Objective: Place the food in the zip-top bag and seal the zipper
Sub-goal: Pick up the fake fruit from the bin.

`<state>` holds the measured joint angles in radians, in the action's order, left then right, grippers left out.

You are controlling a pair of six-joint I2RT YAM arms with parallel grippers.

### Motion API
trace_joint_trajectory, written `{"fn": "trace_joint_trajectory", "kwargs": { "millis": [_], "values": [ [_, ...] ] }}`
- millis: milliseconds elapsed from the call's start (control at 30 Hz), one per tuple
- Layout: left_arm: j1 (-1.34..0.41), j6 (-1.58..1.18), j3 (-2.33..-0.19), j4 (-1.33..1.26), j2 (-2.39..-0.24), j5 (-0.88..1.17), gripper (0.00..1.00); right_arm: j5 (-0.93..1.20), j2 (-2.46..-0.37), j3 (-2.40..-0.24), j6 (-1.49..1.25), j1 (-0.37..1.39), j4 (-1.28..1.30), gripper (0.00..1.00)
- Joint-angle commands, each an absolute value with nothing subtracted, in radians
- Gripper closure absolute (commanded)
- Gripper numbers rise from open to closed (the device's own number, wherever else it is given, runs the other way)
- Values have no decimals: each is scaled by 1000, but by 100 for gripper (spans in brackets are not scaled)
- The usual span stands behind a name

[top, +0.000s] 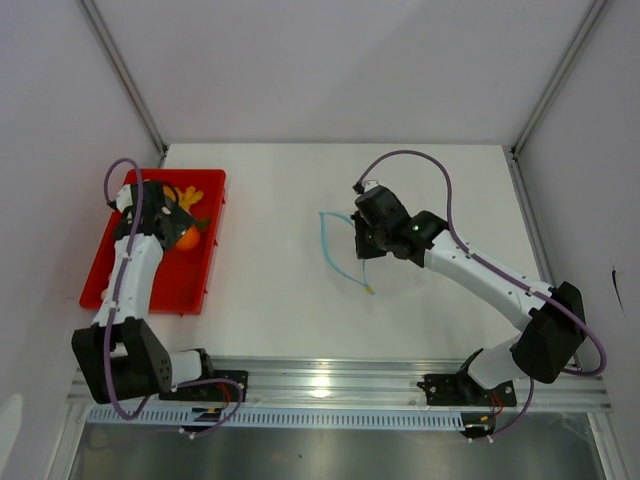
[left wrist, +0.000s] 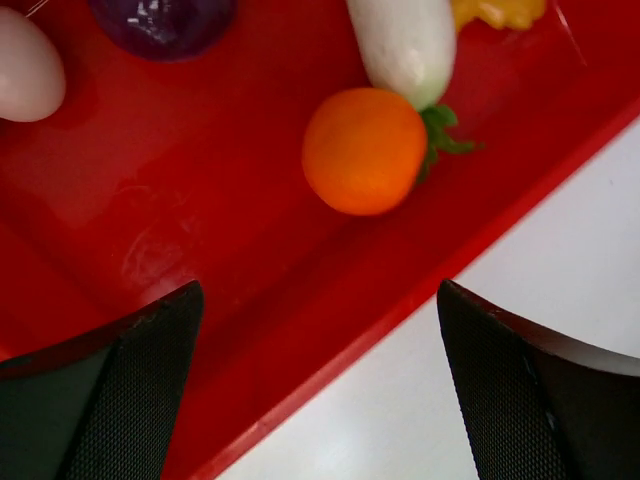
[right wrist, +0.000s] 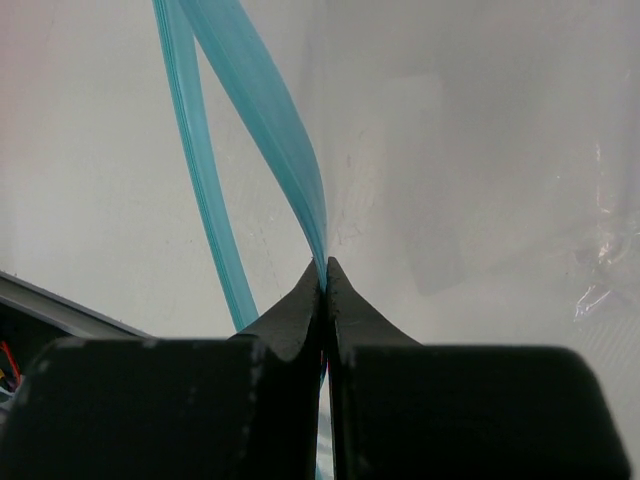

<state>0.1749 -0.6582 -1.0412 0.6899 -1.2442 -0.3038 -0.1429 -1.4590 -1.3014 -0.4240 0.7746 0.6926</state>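
Note:
The open fingers of my left gripper go down and across the red tray around the orange piece (left wrist: pixel 363 151) next. That piece lies free of the tray's rim beside the white piece (left wrist: pixel 405 45).
The food lies in a red tray (top: pixel 190 285) at the left: an orange piece (left wrist: pixel 365 150), a white piece (left wrist: pixel 405 45) with a green stalk, a purple piece (left wrist: pixel 165 22), a pale pink piece (left wrist: pixel 28 68) and a yellow piece (left wrist: pixel 497 10). My left gripper (left wrist: pixel 320 385) is open above the tray's edge, short of the orange piece. The clear zip-top bag (top: pixel 385 275) lies mid-table, its mouth held open. My right gripper (right wrist: pixel 325 265) is shut on one lip of the blue-teal zipper (right wrist: pixel 270 110); the other lip (right wrist: pixel 205 190) hangs apart.
The tray's raised rim (left wrist: pixel 420 295) runs diagonally under the left gripper, with white table (left wrist: pixel 560 230) beyond it. Metal rails (top: pixel 330 385) line the table's near edge. White walls enclose the back and sides.

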Motion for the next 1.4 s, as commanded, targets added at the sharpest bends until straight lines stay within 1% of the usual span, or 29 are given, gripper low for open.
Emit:
{"fn": "trace_joint_trajectory", "kwargs": {
  "millis": [0, 133, 233, 467, 667, 867, 1100, 1133, 1167, 1200, 1233, 1267, 1333, 1367],
  "values": [
    [257, -701, -1063, 614, -1319, -302, 0, -127, -1466, -1290, -403, 767, 640, 100],
    [290, -700, -1111, 609, -1446, -236, 0, -118, -1480, -1293, -402, 762, 635, 100],
    [291, -692, -1129, 582, -1503, -225, 0, -110, -1483, -1296, -400, 761, 627, 100],
    [295, -657, -1157, 491, -1586, -137, 1, -109, -1482, -1295, -393, 756, 621, 100],
    [296, -647, -1227, 517, -1695, -120, 0, -112, -1473, -1293, -387, 746, 627, 100],
    [296, -660, -1227, 488, -1741, -77, 0, -114, -1470, -1290, -382, 736, 630, 100],
    [298, -647, -1247, 502, -1779, -113, 1, -114, -1470, -1293, -383, 733, 629, 100],
    [298, -644, -1252, 503, -1793, -115, 1, -112, -1470, -1295, -383, 733, 629, 100],
    [298, -641, -1250, 503, -1799, -126, 9, -112, -1470, -1296, -383, 732, 627, 100],
    [298, -637, -1255, 505, -1804, -129, 19, -110, -1471, -1296, -382, 732, 627, 100],
    [298, -632, -1256, 497, -1809, -130, 22, -109, -1471, -1298, -383, 732, 629, 100],
    [299, -630, -1258, 499, -1815, -133, 24, -107, -1471, -1299, -385, 733, 630, 100],
    [299, -629, -1272, 514, -1818, -146, 22, -104, -1470, -1298, -387, 732, 634, 100],
    [296, -629, -1273, 514, -1819, -146, 22, -104, -1465, -1296, -388, 732, 635, 100]
  ]
}}
